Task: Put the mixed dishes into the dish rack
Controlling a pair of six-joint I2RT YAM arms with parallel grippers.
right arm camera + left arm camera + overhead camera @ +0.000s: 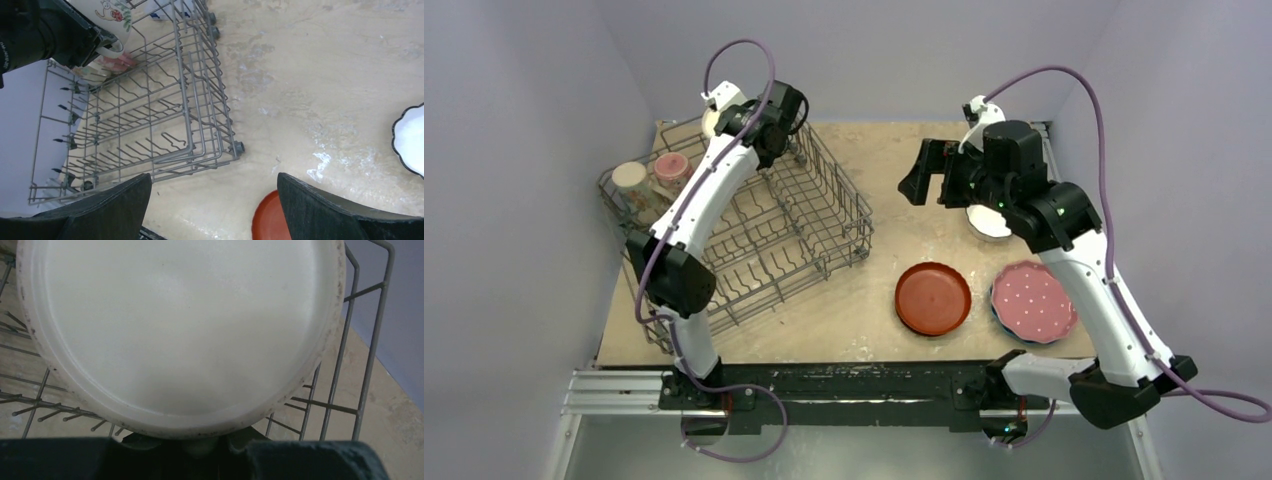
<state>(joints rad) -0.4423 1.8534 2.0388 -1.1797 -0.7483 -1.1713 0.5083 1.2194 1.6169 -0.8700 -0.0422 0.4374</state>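
My left gripper moves down next and frees the cream mug beside the pink mug [670,166], where open rack lies below the gripper, to the left in the top view.
The grey wire dish rack [764,235] stands at the left; it also shows in the right wrist view [150,120]. A beige mug [629,177] and a pink mug [670,166] sit in its far left corner. My left gripper [746,118] is shut on the cream mug [180,330] over the rack's far edge; the mug's pale base fills the left wrist view, with a bit of green between the fingers. My right gripper [929,175] is open and empty above the table. The white fluted bowl [989,222], the red-orange plate [934,298] and the pink dotted plate [1034,300] lie on the table.
A blue plate edge [996,312] shows under the pink dotted plate. The right arm partly covers the bowl. Purple walls close in on both sides and the back. The tan tabletop [874,170] lies bare between rack and plates.
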